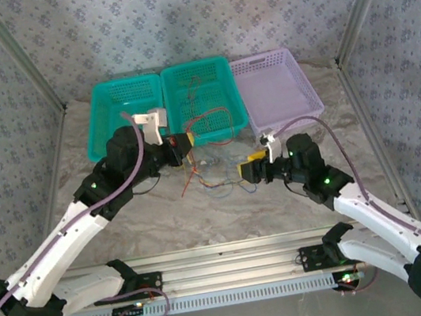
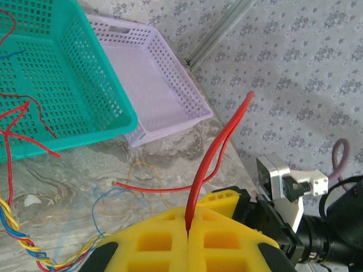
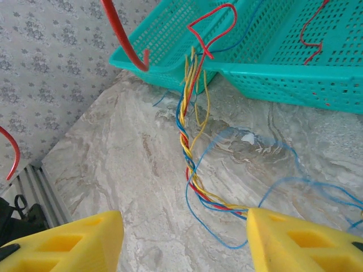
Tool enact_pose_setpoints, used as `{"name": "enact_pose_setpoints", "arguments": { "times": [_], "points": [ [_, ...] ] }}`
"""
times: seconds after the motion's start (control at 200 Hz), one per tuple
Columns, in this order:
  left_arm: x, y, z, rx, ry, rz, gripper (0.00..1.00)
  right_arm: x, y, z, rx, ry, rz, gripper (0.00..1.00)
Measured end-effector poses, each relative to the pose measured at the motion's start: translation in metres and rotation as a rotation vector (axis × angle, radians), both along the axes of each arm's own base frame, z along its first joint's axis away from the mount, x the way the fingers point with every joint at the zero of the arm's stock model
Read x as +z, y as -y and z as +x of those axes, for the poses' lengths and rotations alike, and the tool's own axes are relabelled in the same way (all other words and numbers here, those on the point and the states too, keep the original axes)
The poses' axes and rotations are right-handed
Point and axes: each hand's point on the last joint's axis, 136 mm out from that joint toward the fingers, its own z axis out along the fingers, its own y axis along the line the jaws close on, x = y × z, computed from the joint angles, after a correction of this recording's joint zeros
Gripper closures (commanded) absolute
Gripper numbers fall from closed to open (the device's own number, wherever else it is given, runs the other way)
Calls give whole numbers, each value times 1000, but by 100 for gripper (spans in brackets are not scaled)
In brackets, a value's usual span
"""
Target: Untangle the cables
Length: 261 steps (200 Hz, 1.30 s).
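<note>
My left gripper should next move outward over the bottom of the middle teal basket (image 2: pixel 48 76) and let go of the red cable (image 2: pixel 212 158) there, because red cables are already in that basket.
A tangle of thin red, yellow and blue cables (image 1: pixel 211 172) lies on the marble table between my two grippers. My left gripper (image 1: pixel 190 143) is shut on a red cable (image 2: pixel 212 158), which rises from between the closed yellow fingers (image 2: pixel 227 241) and arcs upward. Its free end loops (image 2: pixel 153 188) back above the table just beyond. My right gripper (image 3: pixel 184 243) stands open low over the table. A twisted red-yellow-blue braid (image 3: pixel 190 153) runs from the teal basket towards its right finger (image 3: pixel 306 243), with blue loops (image 3: pixel 283 181) around it. My right gripper (image 1: pixel 246 170) is close to the tangle's right side.
Three baskets stand in a row at the back: a teal one (image 1: pixel 127 111), a middle teal one (image 1: pixel 202 95) with red wires in it, and a lilac one (image 1: pixel 275 87). Loose red strands (image 2: pixel 22 122) hang over the teal basket wall (image 2: pixel 85 90). Patterned walls enclose the table.
</note>
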Motion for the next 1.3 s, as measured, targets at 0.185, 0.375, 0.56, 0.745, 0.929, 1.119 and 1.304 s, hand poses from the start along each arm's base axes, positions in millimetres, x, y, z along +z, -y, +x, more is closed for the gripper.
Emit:
{"name": "enact_pose_setpoints", "arguments": {
  "times": [0.185, 0.375, 0.56, 0.745, 0.929, 1.119, 1.304],
  "points": [
    [14, 2, 11, 34, 0, 17, 100, -3, 9, 8, -70, 17, -15, 39],
    [47, 8, 42, 98, 43, 57, 100, -5, 28, 9, -165, 48, -12, 39],
    [53, 13, 108, 196, 28, 124, 100, 11, 35, 4, -187, 92, 19, 39],
    [27, 18, 179, 278, -45, 223, 100, 26, 43, -9, -189, 123, 52, 39],
    [-7, 41, 225, 288, -99, 306, 100, 29, 47, -18, -187, 125, 59, 39],
    [-67, 58, 250, 272, -182, 397, 100, 24, 47, -22, -176, 103, 47, 39],
    [-124, 62, 254, 255, -281, 485, 100, 20, 46, -24, -166, 87, 40, 39]
  ]
}}
